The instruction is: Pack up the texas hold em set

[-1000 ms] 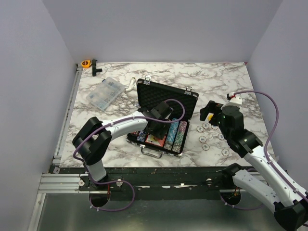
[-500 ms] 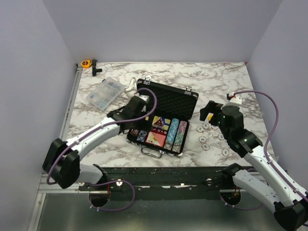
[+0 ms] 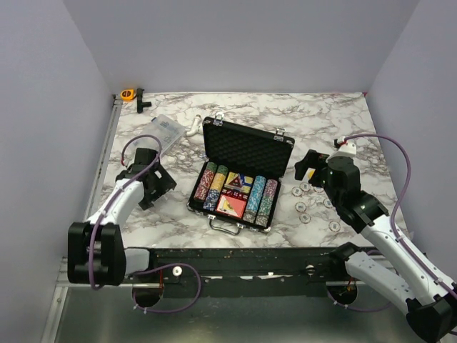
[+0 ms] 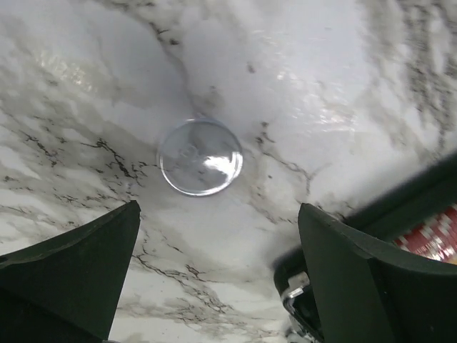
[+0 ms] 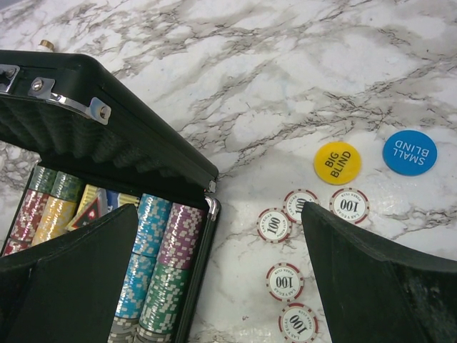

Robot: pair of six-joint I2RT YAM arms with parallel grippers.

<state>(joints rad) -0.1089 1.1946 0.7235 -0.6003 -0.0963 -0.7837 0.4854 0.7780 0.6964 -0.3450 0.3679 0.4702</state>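
The clear round disc is on the tabletop below my left gripper, so the gripper will move down next with its fingers spread to either side of the disc.
The black silver-trimmed briefcase stands open mid-table, with rows of poker chips and a red card deck inside. My left gripper is open and empty over bare marble left of the case. In its wrist view a clear round disc lies just ahead of it. My right gripper is open and empty right of the case. Its wrist view shows loose 100 chips, a yellow BIG BLIND disc, a blue SMALL BLIND disc and the case's chip rows.
A clear plastic compartment box lies at the back left, partly behind my left arm. An orange tape measure and a small black part sit in the far left corner. A rail runs along the left edge.
My left arm has swung from over the briefcase out to the left and now hangs over the marble beside the case. The right arm has barely moved.
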